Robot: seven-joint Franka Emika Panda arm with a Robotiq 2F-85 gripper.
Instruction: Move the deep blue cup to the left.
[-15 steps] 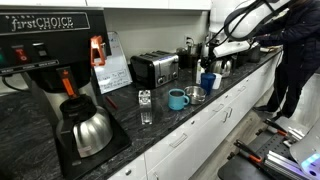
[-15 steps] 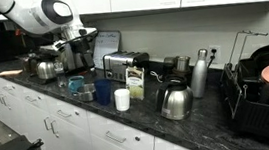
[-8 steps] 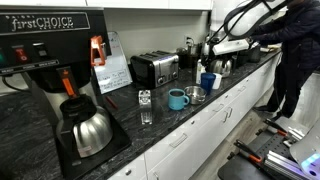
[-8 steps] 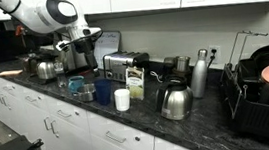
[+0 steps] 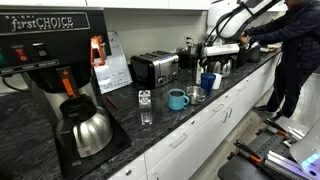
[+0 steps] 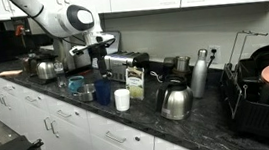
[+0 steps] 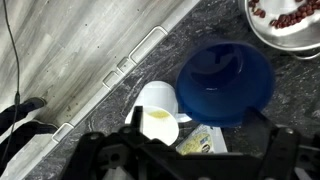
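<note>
My gripper moves down to the rim of the deep blue cup (image 5: 207, 81) beside the white cup next, with its fingers astride the deep blue cup's side.
The deep blue cup (image 5: 207, 81) stands upright on the dark counter, near the front edge; it also shows in an exterior view (image 6: 103, 90). In the wrist view it is seen from above (image 7: 225, 82), empty, with a small white cup (image 7: 158, 112) touching its side. My gripper (image 6: 104, 43) hangs above the cup, apart from it, and also shows in an exterior view (image 5: 222, 48). In the wrist view its dark fingers (image 7: 185, 160) stand wide apart and hold nothing. The teal mug (image 5: 177, 98) stands next to a steel pot.
A carton (image 6: 134, 83) stands behind the white cup (image 6: 122, 99). A toaster (image 5: 153, 68), a drinking glass (image 5: 146, 105) and a coffee machine (image 5: 50, 60) are on the counter. A steel kettle (image 6: 175, 101), a flask (image 6: 200, 75) and a dish rack (image 6: 262, 92) stand further along. A person (image 5: 295, 50) stands by the counter.
The arm has moved a little sideways and down, with the gripper still near the deep blue cup. The cups have not moved.
</note>
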